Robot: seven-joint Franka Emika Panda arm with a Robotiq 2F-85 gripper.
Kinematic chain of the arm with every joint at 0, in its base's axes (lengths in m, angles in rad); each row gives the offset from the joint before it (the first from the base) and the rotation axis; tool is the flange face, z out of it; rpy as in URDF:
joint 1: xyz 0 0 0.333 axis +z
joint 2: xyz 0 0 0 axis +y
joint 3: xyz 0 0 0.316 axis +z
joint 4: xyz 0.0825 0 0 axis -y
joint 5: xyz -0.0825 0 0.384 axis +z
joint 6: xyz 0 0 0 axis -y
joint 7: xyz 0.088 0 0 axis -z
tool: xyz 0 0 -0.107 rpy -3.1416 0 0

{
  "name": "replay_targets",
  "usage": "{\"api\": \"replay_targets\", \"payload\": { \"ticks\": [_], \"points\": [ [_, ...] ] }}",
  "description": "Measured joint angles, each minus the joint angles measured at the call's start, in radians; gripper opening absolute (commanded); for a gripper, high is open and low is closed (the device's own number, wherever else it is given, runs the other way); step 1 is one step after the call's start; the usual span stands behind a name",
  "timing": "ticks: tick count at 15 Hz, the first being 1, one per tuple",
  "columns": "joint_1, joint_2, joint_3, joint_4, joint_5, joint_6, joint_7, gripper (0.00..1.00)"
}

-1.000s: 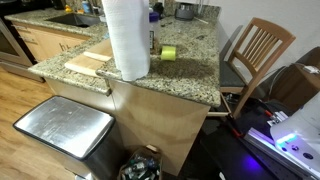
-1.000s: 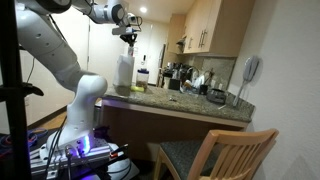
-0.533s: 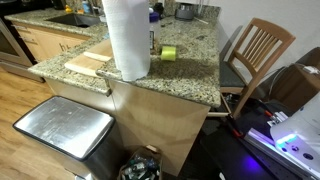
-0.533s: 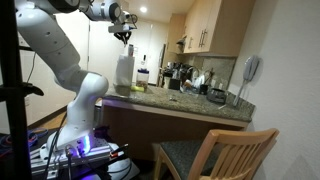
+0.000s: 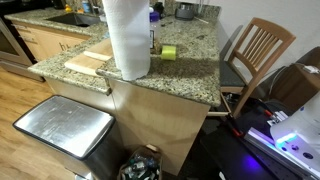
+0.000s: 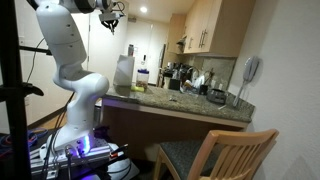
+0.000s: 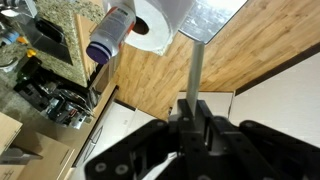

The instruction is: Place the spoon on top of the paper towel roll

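The spoon (image 7: 194, 68) is above the paper towel roll's top (image 7: 155, 27) and short of it. I will move my gripper outward and lower it there to let go of the spoon.
The paper towel roll (image 5: 127, 38) stands tall and white on the granite counter's near corner; it also shows in an exterior view (image 6: 124, 70) and from above in the wrist view (image 7: 160, 22). My gripper (image 6: 112, 10) is high above the roll, near the top edge of the frame. In the wrist view my gripper (image 7: 193, 105) is shut on the spoon (image 7: 194, 68), whose thin grey handle sticks out straight beyond the jaws. The spoon's bowl is hidden.
A yellow-green cylinder (image 5: 168, 52) and a pale wooden board (image 5: 88, 62) lie on the counter (image 5: 185, 75) by the roll. A purple-capped bottle (image 7: 108, 40) stands next to the roll. A steel bin (image 5: 62, 130) and a wooden chair (image 5: 255, 50) stand on the floor.
My gripper has risen from just over the roll's top to well above it, drifting slightly left in the exterior view. The roll and counter items have not moved.
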Motion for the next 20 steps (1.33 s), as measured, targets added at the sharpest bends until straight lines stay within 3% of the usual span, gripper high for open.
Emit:
{"api": "replay_targets", "payload": {
  "ticks": [7,12,20],
  "points": [
    [-0.018,0.089,0.013,0.003,-0.008,-0.024,0.011,0.01],
    [-0.097,0.247,0.086,0.101,-0.18,-0.016,0.152,0.02],
    [-0.114,0.304,0.089,0.097,-0.204,-0.031,0.186,0.01]
  ]
}}
